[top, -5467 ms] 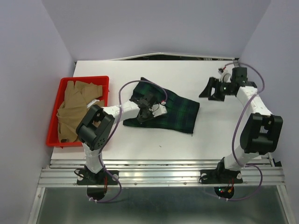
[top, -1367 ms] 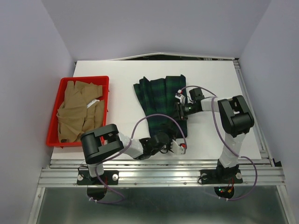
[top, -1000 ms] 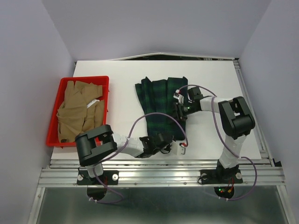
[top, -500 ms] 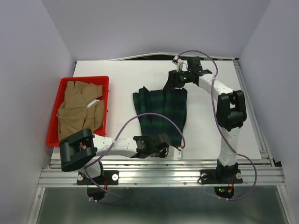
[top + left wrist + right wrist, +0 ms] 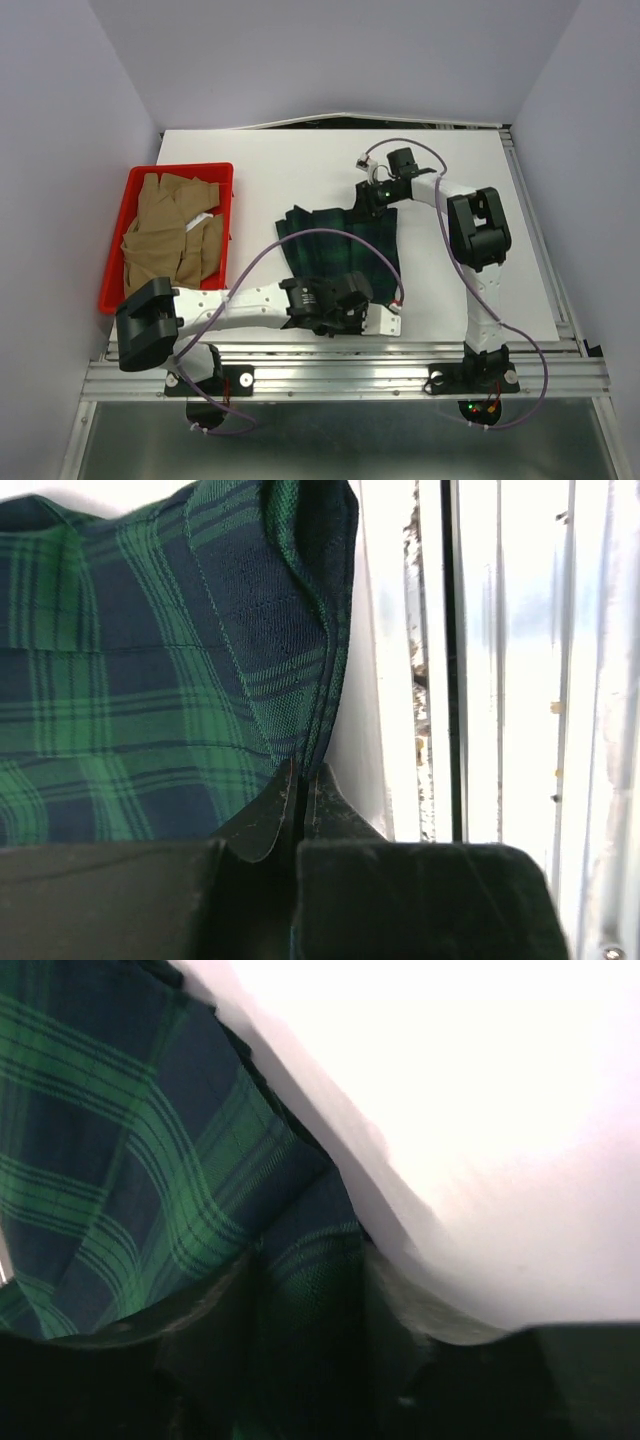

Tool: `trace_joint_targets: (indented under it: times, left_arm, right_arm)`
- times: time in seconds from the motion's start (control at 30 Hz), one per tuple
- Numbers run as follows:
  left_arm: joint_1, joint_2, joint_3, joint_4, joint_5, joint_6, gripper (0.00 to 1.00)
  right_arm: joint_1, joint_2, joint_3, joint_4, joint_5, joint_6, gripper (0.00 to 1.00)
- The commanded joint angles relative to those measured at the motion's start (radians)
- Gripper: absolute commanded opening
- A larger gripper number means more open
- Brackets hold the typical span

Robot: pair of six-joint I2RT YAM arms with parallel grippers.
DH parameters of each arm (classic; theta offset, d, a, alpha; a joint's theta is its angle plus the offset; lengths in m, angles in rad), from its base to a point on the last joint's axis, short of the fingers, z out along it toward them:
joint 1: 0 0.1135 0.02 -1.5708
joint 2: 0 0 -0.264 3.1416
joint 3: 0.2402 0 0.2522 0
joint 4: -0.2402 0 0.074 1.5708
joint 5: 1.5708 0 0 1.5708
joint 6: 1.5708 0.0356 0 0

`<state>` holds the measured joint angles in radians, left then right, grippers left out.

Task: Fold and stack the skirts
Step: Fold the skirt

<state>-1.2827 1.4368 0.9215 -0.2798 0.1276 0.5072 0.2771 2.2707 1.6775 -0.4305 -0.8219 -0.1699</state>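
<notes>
The pinched hem of the skirt goes outward in my left gripper next, over the skirt to its far edge (image 5: 328, 213), and comes free there, since the cloth still lies spread.
A green and navy plaid skirt (image 5: 335, 245) lies on the middle of the white table (image 5: 450, 270). My left gripper (image 5: 345, 297) is at its near edge and shut on the hem; in the left wrist view the fingertips (image 5: 290, 785) pinch a folded edge of the skirt (image 5: 150, 680). My right gripper (image 5: 368, 197) is at the skirt's far right corner and closing on it; in the right wrist view the plaid cloth (image 5: 150, 1160) runs between the fingers (image 5: 215, 1310).
A red tray (image 5: 118, 215) holding several tan skirts (image 5: 165, 235) stands at the left of the table. The metal rail (image 5: 350, 365) runs along the near edge, close behind my left gripper. White walls enclose the table.
My right gripper has come down and left to the skirt's far corner. The skirt now looks shorter front to back. My left arm has stretched further right along the near edge.
</notes>
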Motion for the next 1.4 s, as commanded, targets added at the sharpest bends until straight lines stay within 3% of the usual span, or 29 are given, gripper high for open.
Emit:
trace_joint_targets:
  times: [0.0,0.17,0.53,0.83,1.0,1.37]
  left_arm:
    - [0.016,-0.046,0.129,-0.120,0.095,-0.021,0.00]
    - [0.106,-0.003,0.308,-0.232,0.168,0.008,0.00]
    - [0.408,0.149,0.519,-0.335,0.221,0.116,0.00]
    - [0.554,0.247,0.511,-0.245,0.213,0.184,0.00]
    - [0.582,0.296,0.514,-0.187,0.195,0.230,0.00]
    - [0.589,0.359,0.305,0.082,0.138,0.312,0.00]
  right_arm:
    - [0.050,-0.029,-0.120,-0.040,0.010,-0.080,0.46]
    - [0.085,-0.108,-0.243,-0.027,0.010,-0.120,0.35]
    - [0.114,-0.175,-0.367,-0.007,0.010,-0.169,0.30]
    - [0.123,-0.191,-0.380,-0.008,-0.002,-0.181,0.30]
    - [0.123,-0.183,-0.368,-0.013,-0.003,-0.180,0.30]
    - [0.123,-0.174,-0.323,-0.049,0.043,-0.192,0.33]
